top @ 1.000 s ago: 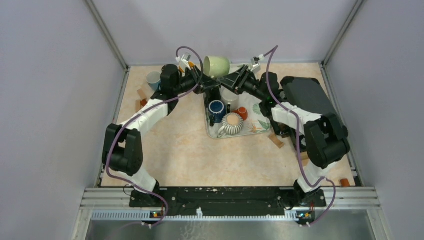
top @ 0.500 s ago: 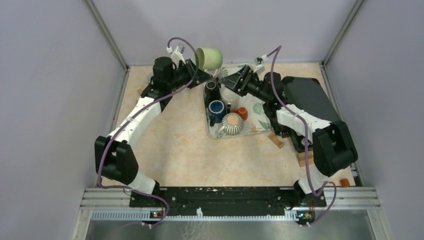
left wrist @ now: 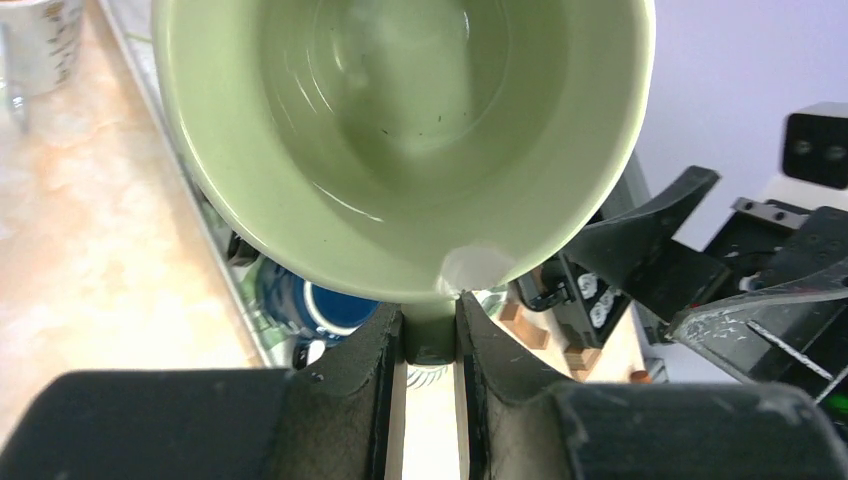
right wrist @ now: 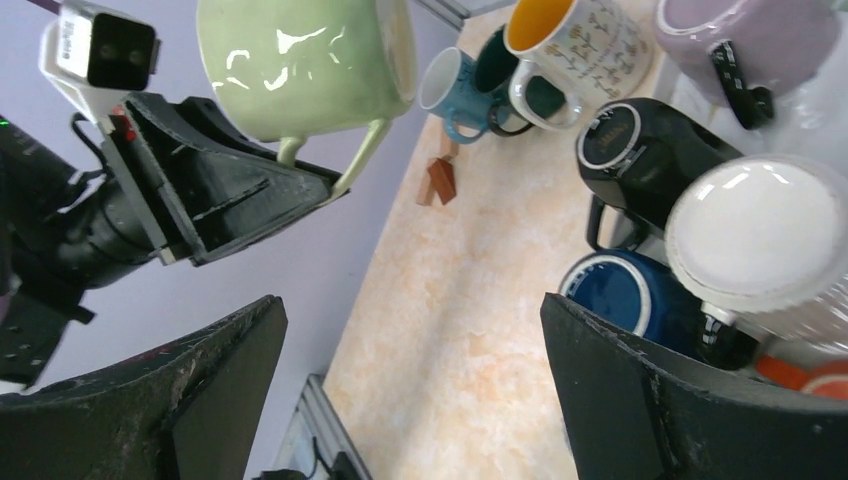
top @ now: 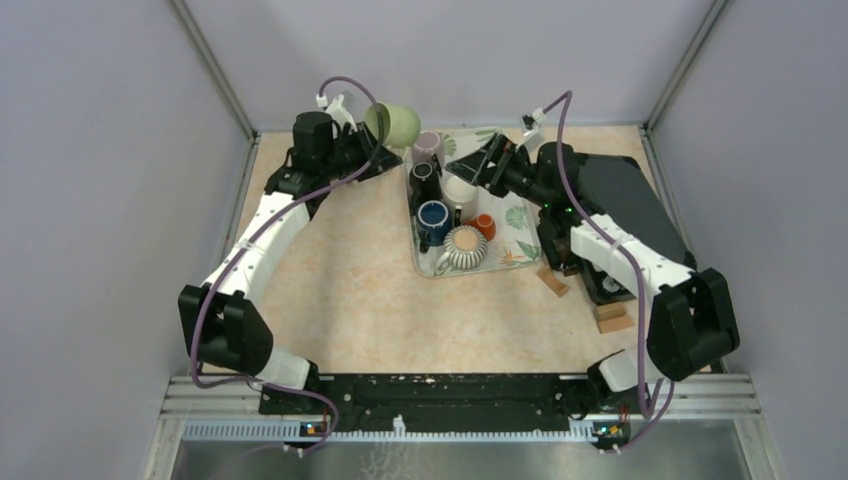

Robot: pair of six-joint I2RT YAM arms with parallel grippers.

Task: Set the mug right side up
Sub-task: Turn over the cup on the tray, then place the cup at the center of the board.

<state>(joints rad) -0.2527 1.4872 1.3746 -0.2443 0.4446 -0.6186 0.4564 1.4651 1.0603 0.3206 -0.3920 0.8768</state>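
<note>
Next, my left gripper tilts fingers-down and lowers to bare tabletop (top: 385, 202) (left wrist: 170, 245) beside the tray below it to release, since the mug hangs on its side.
The light green mug (top: 396, 122) hangs in the air over the far left of the table, tilted on its side. My left gripper (top: 374, 150) is shut on its handle. In the left wrist view the mug's empty inside (left wrist: 400, 130) faces the camera and the handle sits between the left gripper's (left wrist: 432, 340) fingers. My right gripper (top: 468, 163) is wide open and empty, above the tray's far end and apart from the mug. The right wrist view shows the mug (right wrist: 300, 60) at the upper left, beyond the right gripper (right wrist: 410, 390).
A patterned tray (top: 520, 255) holds a purple mug (top: 428, 147), a black mug (top: 423, 177), a blue mug (top: 433, 216), a white one (top: 460, 190), an orange cup (top: 484, 226) and a striped mug (top: 464, 247). A black box (top: 620, 190) and wooden blocks (top: 552, 282) lie right. More mugs (right wrist: 575, 40) stand at the far left.
My left arm has carried the green mug leftward, away from my right gripper, and has turned it. My right arm has drawn back a little to the right.
</note>
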